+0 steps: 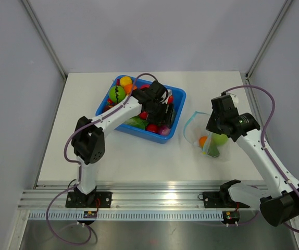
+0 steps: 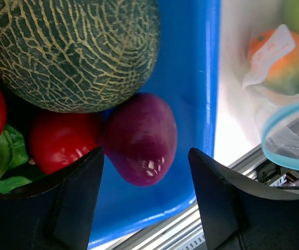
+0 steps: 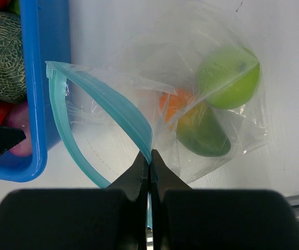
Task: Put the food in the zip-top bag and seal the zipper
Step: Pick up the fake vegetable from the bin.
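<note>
Next, my left gripper moves down a little, its spread fingers around the rounded sides of the purple toy (image 2: 140,136) below, and then closes.
The clear zip-top bag (image 1: 204,136) lies right of the blue bin (image 1: 176,115), mouth held open. It holds a green apple (image 3: 229,78) and a mango, orange at one end and dark green at the other. My right gripper (image 3: 150,155) is shut on the bag's pale blue-green zipper (image 3: 113,101) at one lip. My left gripper (image 2: 145,172) is open inside the bin, its jaws either side of a purple toy (image 2: 140,136), not touching it. A netted melon (image 2: 71,49) and a red toy (image 2: 61,139) lie beside it.
The bin holds several more toys, among them a green ball (image 1: 116,94) and an orange ball (image 1: 125,80) at its far end. The bin's right wall (image 2: 199,78) stands between the left gripper and the bag. An aluminium rail (image 1: 154,198) runs along the table's near edge.
</note>
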Controlling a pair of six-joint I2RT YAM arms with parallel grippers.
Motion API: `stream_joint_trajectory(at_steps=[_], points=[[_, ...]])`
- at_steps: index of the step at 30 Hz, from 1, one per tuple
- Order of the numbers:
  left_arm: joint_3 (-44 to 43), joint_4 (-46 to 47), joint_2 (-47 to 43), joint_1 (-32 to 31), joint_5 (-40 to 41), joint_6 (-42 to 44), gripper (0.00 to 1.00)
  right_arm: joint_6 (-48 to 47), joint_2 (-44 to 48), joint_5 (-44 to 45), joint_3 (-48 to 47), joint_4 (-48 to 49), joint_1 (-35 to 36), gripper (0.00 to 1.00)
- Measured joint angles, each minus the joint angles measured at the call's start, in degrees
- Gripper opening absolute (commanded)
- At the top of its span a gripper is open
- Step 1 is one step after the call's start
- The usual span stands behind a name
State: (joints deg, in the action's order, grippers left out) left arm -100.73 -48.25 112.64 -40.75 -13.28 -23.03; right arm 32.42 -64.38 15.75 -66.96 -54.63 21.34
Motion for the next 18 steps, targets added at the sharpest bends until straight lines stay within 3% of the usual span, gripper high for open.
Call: stream_joint_trajectory(at_steps=[5,9,11,15,18], points=[[0.0,-0.2,2.3,-0.5,1.8,-0.4,0.80,0.0,-1.0,-0.4,0.0,0.6,0.0,0.00],[0.0,-0.6,3.0,-1.2,4.3,-0.6,0.80,0.0,-2.0,-0.5,-0.2,1.0,0.0,0.00],[0.0,-0.6,3.0,-1.6,5.1,-0.6,0.75,-0.1,-2.4,-0.7,-0.4,1.2,0.0,0.00],[0.0,-0.6,3.0,-2.1,5.7,-0.7,0.49,-0.1,-2.7,-1.3,-0.7,1.5,0.0,0.00],[0.0,-0.6,3.0,-2.2,6.1,-0.8,0.42,-0.1,-2.8,-1.5,-0.8,1.7,0.0,0.00]])
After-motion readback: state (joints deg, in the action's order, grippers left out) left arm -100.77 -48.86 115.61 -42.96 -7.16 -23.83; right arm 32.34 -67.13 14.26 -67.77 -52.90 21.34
